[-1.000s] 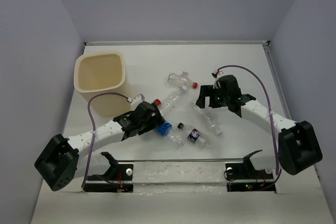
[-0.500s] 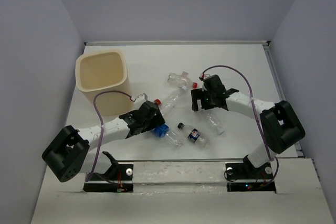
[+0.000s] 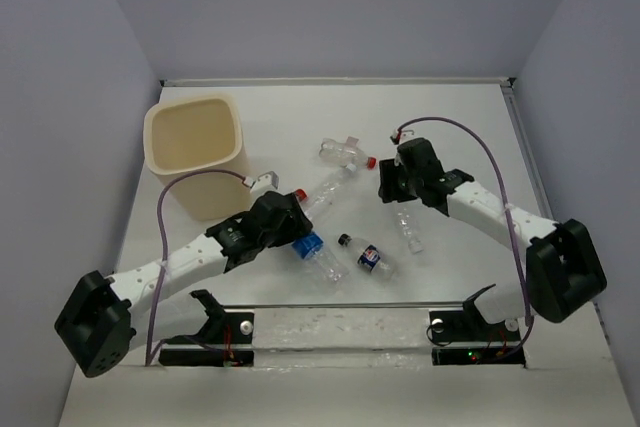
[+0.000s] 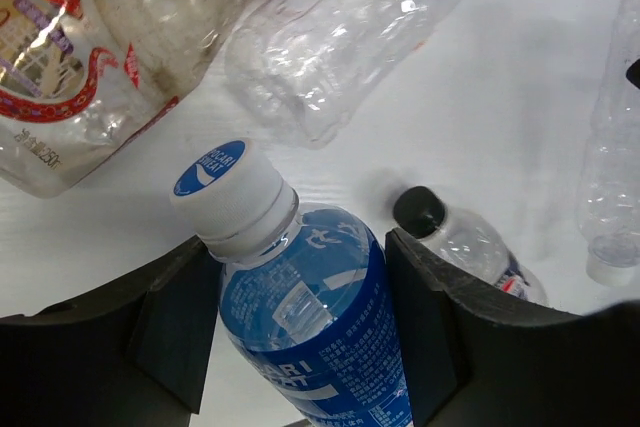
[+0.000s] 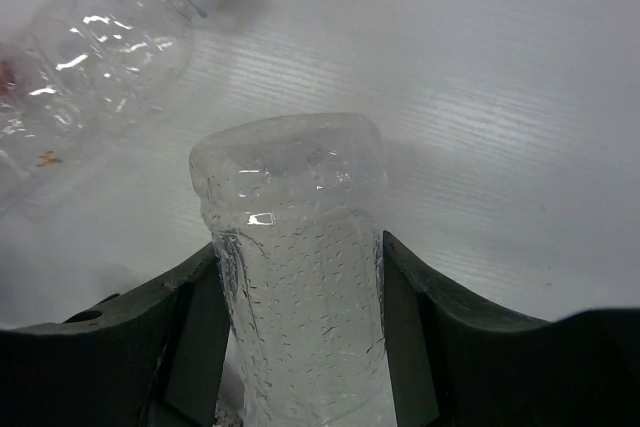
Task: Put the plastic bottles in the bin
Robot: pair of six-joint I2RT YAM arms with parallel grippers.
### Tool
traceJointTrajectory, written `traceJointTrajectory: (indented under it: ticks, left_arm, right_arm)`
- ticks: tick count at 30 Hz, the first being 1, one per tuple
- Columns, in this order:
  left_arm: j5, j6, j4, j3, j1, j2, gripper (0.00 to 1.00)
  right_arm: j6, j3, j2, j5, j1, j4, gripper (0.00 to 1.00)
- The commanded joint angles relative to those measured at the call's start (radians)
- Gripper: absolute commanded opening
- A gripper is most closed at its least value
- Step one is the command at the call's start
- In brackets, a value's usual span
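Note:
My left gripper lifts high next and carries the blue-labelled bottle (image 3: 313, 249) outward over the bin's opening (image 3: 193, 134) to release it, since the bin's sides stand tall.
The cream-beige bin (image 3: 195, 152) stands at the back left. Several plastic bottles lie in the middle of the table. My left gripper (image 3: 297, 236) (image 4: 297, 247) is shut on a blue-labelled bottle (image 3: 313, 249) (image 4: 300, 327) with a white and blue cap, both pads pressed against its shoulders. My right gripper (image 3: 399, 190) (image 5: 298, 252) is shut on a clear unlabelled bottle (image 3: 409, 230) (image 5: 300, 277), its base pointing away from the wrist. A black-capped bottle (image 3: 368, 257) (image 4: 460, 242) lies between the two arms.
Two more bottles lie beyond the grippers: a crumpled clear one (image 3: 327, 185) (image 4: 350, 27) and one with a red cap (image 3: 347, 152). A red-labelled bottle (image 4: 80, 57) shows in the left wrist view. A raised rail (image 3: 340, 80) runs along the table's far edge.
Both grippers have gone from wide open to shut on their bottles. The left arm has shifted slightly; the right gripper has turned a little over the clear bottle.

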Motion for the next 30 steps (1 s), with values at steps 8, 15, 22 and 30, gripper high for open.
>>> traceJointTrajectory:
  ticks: [8, 15, 22, 30]
  left_arm:
    - [-0.273, 0.275, -0.168, 0.454, 0.022, -0.218, 0.57]
    - [-0.540, 0.514, -0.131, 0.816, 0.163, -0.127, 0.57]
    - [-0.882, 0.755, 0.009, 0.904, 0.307, -0.005, 0.57]
    - [-1.122, 1.215, 0.508, 0.779, 0.430, 0.090, 0.57]
  right_arm:
    - [0.069, 0.058, -0.380, -0.051, 0.034, 0.017, 0.43]
    - [0.124, 0.032, -0.414, -0.132, 0.078, 0.108, 0.43]
    - [0.121, 0.058, -0.380, -0.138, 0.153, 0.125, 0.44]
    - [0.122, 0.127, -0.311, -0.139, 0.238, 0.172, 0.44]
